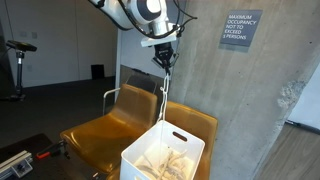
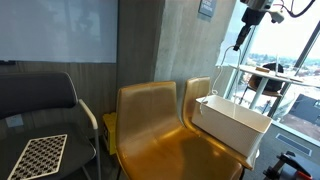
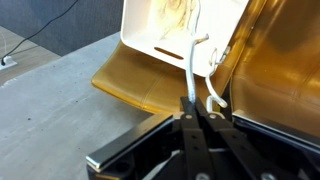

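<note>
The gripper should next rise higher, then go down over the basket's inside, which is below, and let go of the cable to join the pale items there.
My gripper hangs high above a white plastic basket and is shut on a thin white cable. The cable dangles straight down from the jaws into the basket. In the wrist view the jaws pinch the cable, which runs down toward the basket below. In an exterior view the gripper is at the top right, with the cable dropping to the basket. Pale bundled items lie inside the basket.
The basket stands on a yellow-brown chair, which also shows in an exterior view. A concrete wall with a sign rises behind. A dark chair with a checkered board stands beside.
</note>
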Available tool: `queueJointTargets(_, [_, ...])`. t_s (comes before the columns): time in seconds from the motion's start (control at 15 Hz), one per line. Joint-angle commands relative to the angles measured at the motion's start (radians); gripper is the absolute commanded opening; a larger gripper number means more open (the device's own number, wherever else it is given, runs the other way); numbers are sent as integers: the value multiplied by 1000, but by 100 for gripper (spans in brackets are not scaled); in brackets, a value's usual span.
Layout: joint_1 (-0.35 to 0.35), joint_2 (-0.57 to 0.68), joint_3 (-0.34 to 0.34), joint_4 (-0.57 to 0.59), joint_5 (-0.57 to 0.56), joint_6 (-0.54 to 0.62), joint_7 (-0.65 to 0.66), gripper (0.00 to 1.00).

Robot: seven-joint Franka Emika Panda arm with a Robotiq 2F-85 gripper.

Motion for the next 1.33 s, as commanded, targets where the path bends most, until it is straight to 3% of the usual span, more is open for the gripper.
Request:
queueJointTargets(0.0, [-62,22,-26,91,100,-39,-65,1])
queueJointTargets(0.33, [-113,50,-45,154,168,-50,-84,1])
queueJointTargets(1.27, [-131,76,-42,363,222,-161,-81,1])
